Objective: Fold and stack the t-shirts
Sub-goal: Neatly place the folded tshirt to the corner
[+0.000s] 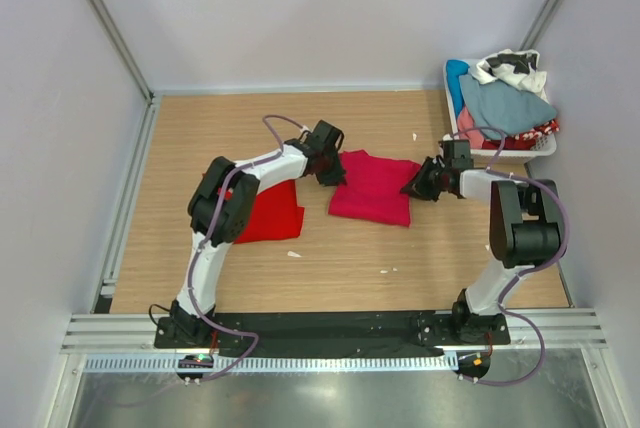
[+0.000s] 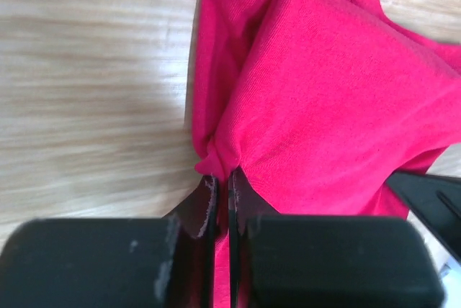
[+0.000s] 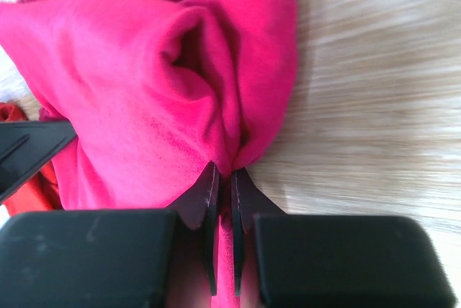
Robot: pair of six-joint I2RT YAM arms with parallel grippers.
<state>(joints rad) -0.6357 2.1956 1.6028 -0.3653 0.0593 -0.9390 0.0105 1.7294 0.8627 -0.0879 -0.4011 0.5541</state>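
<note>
The scarlet t-shirt is already folded, so I will move my right gripper to the left in the top view, over that t-shirt's side toward the basket, and let go.
A folded crimson t-shirt [image 1: 373, 188] lies mid-table. My left gripper [image 1: 331, 173] is shut on its left edge, with a pinch of cloth between the jaws [image 2: 222, 171]. On the opposite side my right gripper [image 1: 417, 186] is shut on its right edge, fabric bunched between the jaws [image 3: 225, 171]. The crimson t-shirt [image 2: 331, 92] fills the left wrist view, and the same crimson t-shirt [image 3: 144, 92] fills most of the right wrist view. A brighter scarlet t-shirt [image 1: 270, 211] lies folded to the left, partly under my left arm; a sliver of the scarlet t-shirt [image 3: 21, 178] shows in the right wrist view.
A white basket [image 1: 543, 145] heaped with mixed clothes stands at the back right corner. Small white scraps [image 1: 293, 254] lie on the wooden table [image 1: 340, 268]. Grey walls close in on both sides and at the back.
</note>
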